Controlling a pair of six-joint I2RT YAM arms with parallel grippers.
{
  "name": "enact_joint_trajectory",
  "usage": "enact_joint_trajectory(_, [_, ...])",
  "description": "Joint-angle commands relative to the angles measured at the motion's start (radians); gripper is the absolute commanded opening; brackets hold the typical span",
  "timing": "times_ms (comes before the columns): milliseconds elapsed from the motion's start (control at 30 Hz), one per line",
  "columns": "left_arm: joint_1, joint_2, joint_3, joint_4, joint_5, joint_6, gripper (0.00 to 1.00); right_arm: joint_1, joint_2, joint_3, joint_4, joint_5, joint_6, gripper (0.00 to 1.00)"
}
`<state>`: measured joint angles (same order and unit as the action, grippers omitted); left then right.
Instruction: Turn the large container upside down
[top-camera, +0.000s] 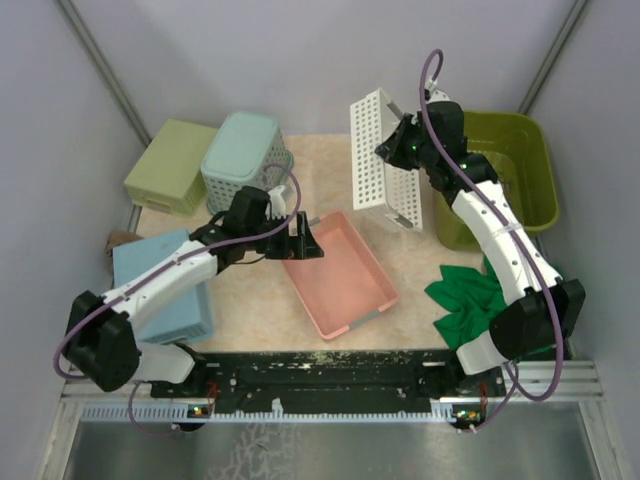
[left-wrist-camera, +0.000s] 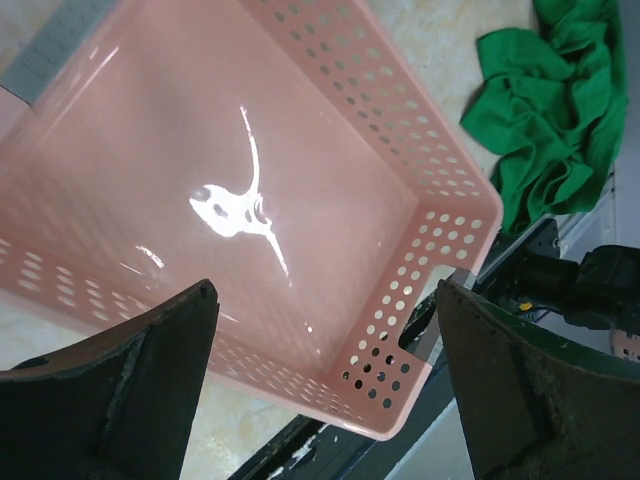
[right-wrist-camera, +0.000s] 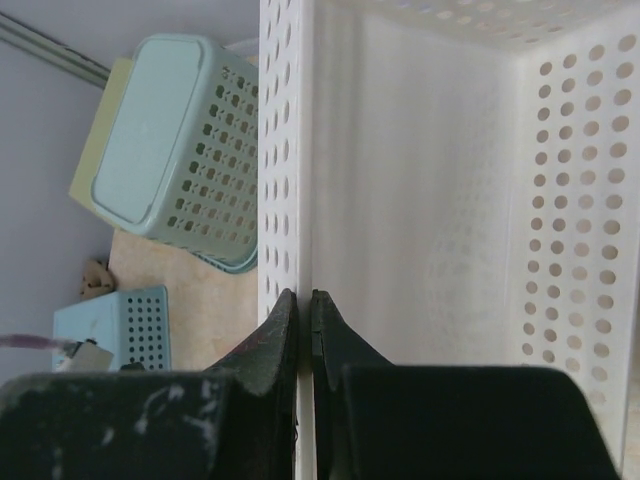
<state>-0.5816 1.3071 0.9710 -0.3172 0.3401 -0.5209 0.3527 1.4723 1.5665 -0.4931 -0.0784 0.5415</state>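
I need to move my right gripper toward the teal basket next, then down, tip its white basket over and release it, as the tabletop below on that side is bare.
The large olive-green tub stands open side up at the back right, partly hidden by my right arm. My right gripper is just left of the tub. It is shut on the side wall of a white perforated basket, which is tipped up on edge. In the right wrist view the fingers pinch that white wall. My left gripper is open and empty above the back-left end of a pink tray. In the left wrist view the open gripper frames the pink tray's perforated corner.
A teal lattice basket and a pale-green tray lie upside down at the back left. A blue perforated box sits under my left arm. A green cloth lies by my right arm's base. Walls enclose three sides.
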Motion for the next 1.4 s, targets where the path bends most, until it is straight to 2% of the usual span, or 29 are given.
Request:
enact_joint_trajectory(0, [-0.031, 0.09, 0.004, 0.04, -0.01, -0.001, 0.94, -0.068, 0.024, 0.049, 0.092, -0.143, -0.006, 0.0])
enact_joint_trajectory(233, [-0.04, 0.189, -0.006, 0.015, 0.015, 0.033, 0.94, -0.109, 0.096, 0.064, 0.125, -0.243, 0.021, 0.0])
enact_joint_trajectory(433, [-0.04, 0.253, 0.068, -0.108, -0.066, 0.073, 0.95, -0.109, 0.112, -0.033, 0.309, -0.262, 0.157, 0.0])
enact_joint_trajectory(600, [-0.038, 0.182, -0.009, -0.16, -0.123, 0.129, 0.96, -0.11, 0.164, -0.025, 0.365, -0.309, 0.207, 0.0])
enact_joint_trajectory(833, [-0.037, 0.098, -0.021, -0.316, -0.143, 0.174, 0.96, -0.109, 0.236, -0.004, 0.43, -0.372, 0.255, 0.0])
enact_joint_trajectory(1067, [-0.034, -0.038, 0.116, -0.396, -0.169, 0.189, 0.97, -0.071, 0.321, 0.064, 0.463, -0.394, 0.299, 0.0])
enact_joint_trajectory(1167, [-0.03, -0.091, 0.179, -0.398, -0.305, 0.153, 0.98, -0.024, 0.395, 0.153, 0.425, -0.324, 0.299, 0.0])
enact_joint_trajectory(1233, [-0.024, -0.127, 0.193, -0.376, -0.344, 0.138, 0.98, 0.01, 0.439, 0.216, 0.409, -0.273, 0.298, 0.0])
enact_joint_trajectory(1367, [-0.017, -0.18, 0.187, -0.334, -0.377, 0.101, 0.98, 0.02, 0.527, 0.261, 0.524, -0.299, 0.456, 0.0])
